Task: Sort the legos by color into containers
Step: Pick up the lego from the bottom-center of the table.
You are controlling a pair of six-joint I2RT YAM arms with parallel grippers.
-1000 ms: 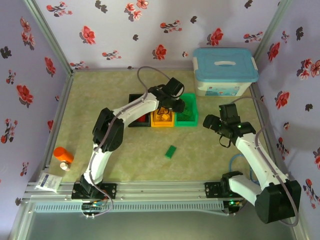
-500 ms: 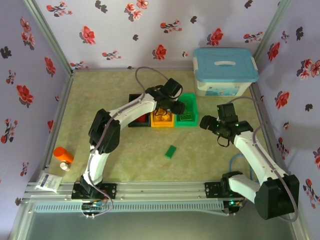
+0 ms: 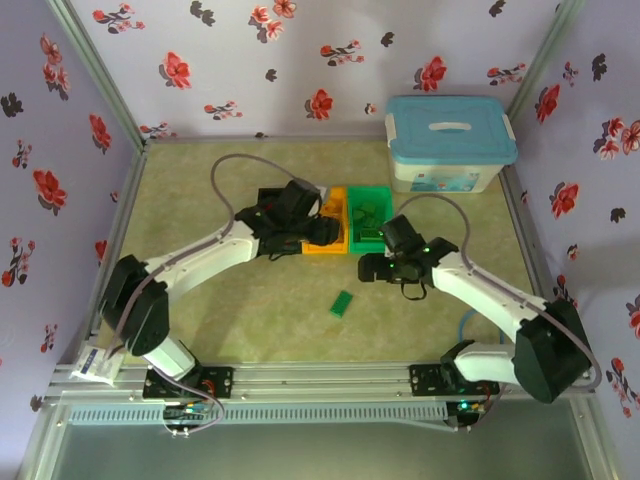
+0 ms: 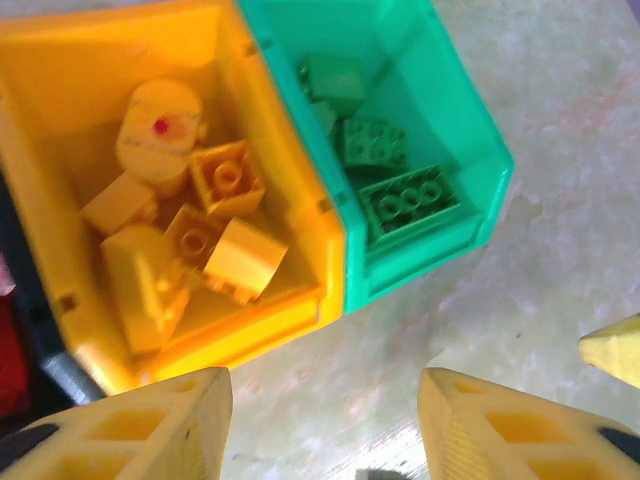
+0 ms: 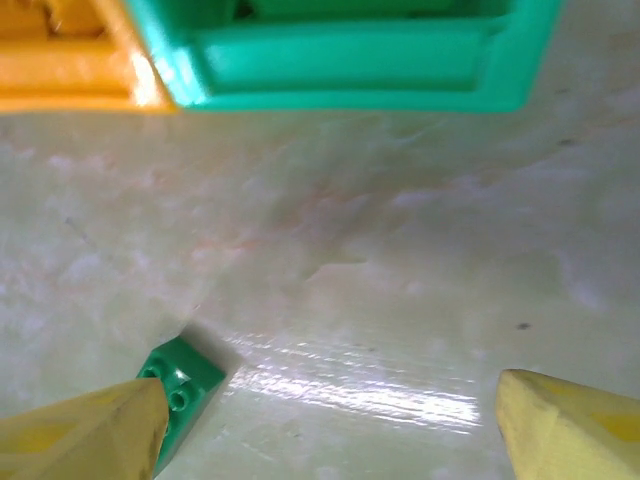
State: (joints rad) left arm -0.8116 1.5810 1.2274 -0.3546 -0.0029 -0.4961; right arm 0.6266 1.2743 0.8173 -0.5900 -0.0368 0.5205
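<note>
Next, my right gripper draws back and lowers its open fingers around the loose green lego (image 5: pixel 180 393), which lies below and back from it, still outside its bin.
Three containers stand in a row: a black bin (image 3: pixel 270 195) largely under my left arm, an orange bin (image 4: pixel 300 150) holding several yellow legos (image 4: pixel 225 180), and a green bin (image 4: pixel 460 130) holding green legos (image 4: pixel 408 200). My left gripper (image 4: pixel 325 430) hovers open over bare table just in front of the orange and green bins, nothing between its fingers. One green lego (image 3: pixel 342 303) lies loose on the table nearer the arms. My right gripper (image 5: pixel 325 430) hangs open in front of the green bin (image 5: pixel 350 60), with that green lego (image 5: pixel 180 385) beside its left finger.
A large white box with a light-blue lid (image 3: pixel 450 140) stands at the back right. An orange cylinder (image 3: pixel 127 310) and a white packet (image 3: pixel 98 363) lie at the near left edge. Flowered walls close in three sides.
My left gripper has opened and drawn back from above the bins to their front edge. My right gripper has moved left to the front of the green bin.
</note>
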